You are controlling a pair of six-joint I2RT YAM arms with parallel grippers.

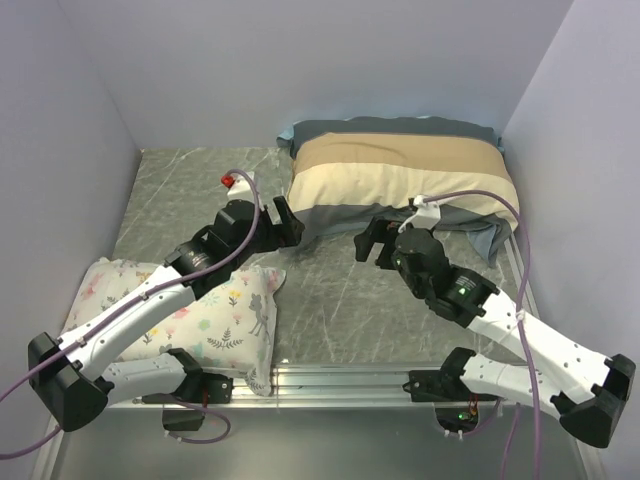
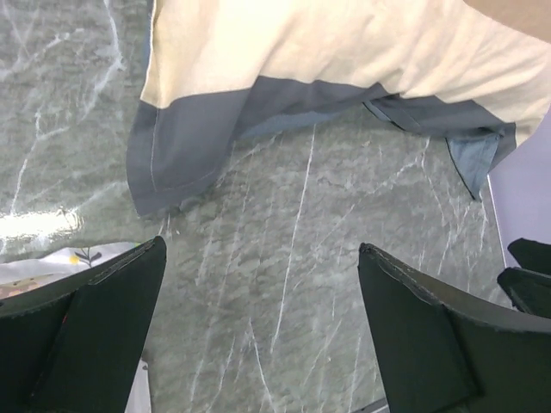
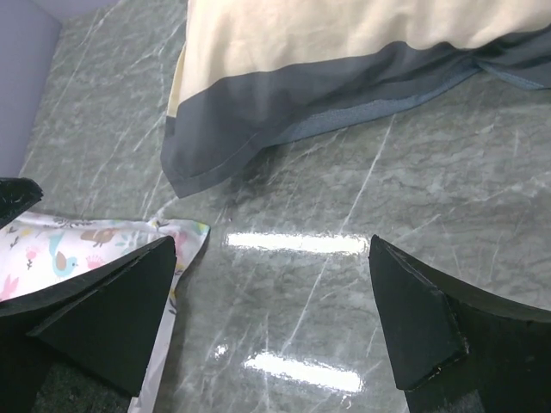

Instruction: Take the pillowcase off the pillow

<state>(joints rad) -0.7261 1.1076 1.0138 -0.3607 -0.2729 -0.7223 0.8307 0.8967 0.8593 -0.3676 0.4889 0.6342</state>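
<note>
My right gripper needs to move outward and down onto the near edge of the cream band (image 1: 399, 198) (image 3: 435, 39), because that edge is farther outward and lower than its open fingers.
The pillowcase (image 1: 400, 175) lies at the back right of the table, slate-blue with tan and cream bands, plump and filled; the pillow inside it is hidden. Its blue hem (image 2: 198, 129) faces the arms, with a loose flap at the right end. My left gripper (image 1: 285, 222) hovers just in front of the hem's left corner, open and empty (image 2: 261, 249). My right gripper (image 1: 368, 240) hangs a little in front of the hem's middle, also open with nothing between its fingers (image 3: 271, 243). The cream band (image 3: 284, 95) fills most of the top of the right wrist view, with the blue hem below it.
A white pillow printed with flowers and deer (image 1: 215, 310) lies at the front left, under the left arm; its corner (image 3: 176, 237) shows beside my right gripper's left finger. Lilac walls close off the left, back and right. A metal rail (image 1: 340, 378) runs along the near edge.
</note>
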